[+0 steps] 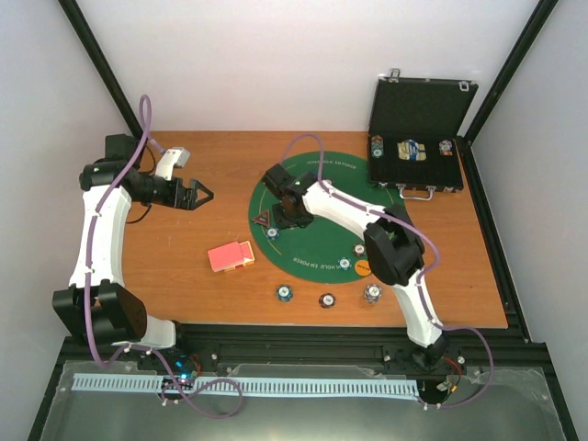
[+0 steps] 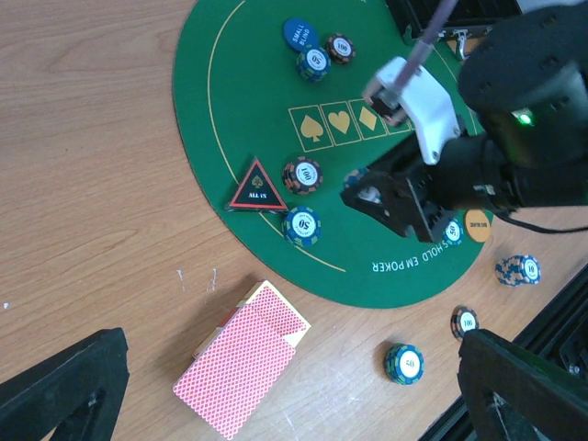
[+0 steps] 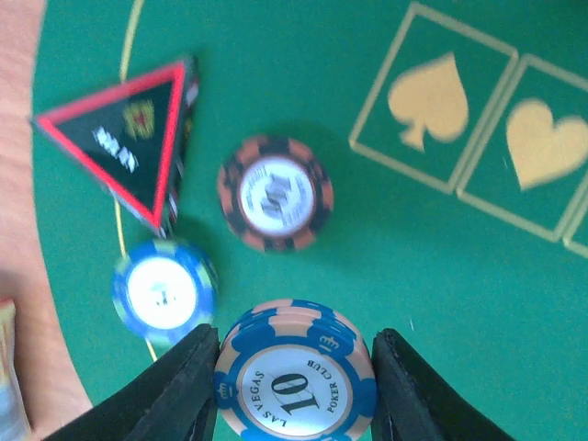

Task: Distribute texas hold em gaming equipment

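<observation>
My right gripper holds the stack and will next move outward and down to bare green felt (image 3: 308, 62), just past the orange-black chip (image 3: 276, 193), and let go of it there.
My right gripper (image 1: 292, 213) is over the green poker mat (image 1: 317, 248), shut on a small stack of blue-and-peach "10" chips (image 3: 294, 381), with a finger (image 3: 179, 390) on each side. Beside it on the mat are a dark red-edged triangle (image 3: 129, 142), an orange-black chip (image 3: 276, 193) and a blue chip (image 3: 163, 292). My left gripper (image 1: 197, 195) is open and empty, above the wood left of the mat. The red-backed cards (image 2: 243, 356) lie on the wood below it. A blue disc (image 2: 299, 34) and an orange disc (image 2: 477, 220) lie on the mat.
A black hinged case (image 1: 418, 138) stands open at the back right with chips inside. Three loose chip stacks (image 1: 285, 293) (image 1: 327, 299) (image 1: 371, 293) sit on the wood near the front edge. Two more chips (image 2: 314, 62) lie by the blue disc.
</observation>
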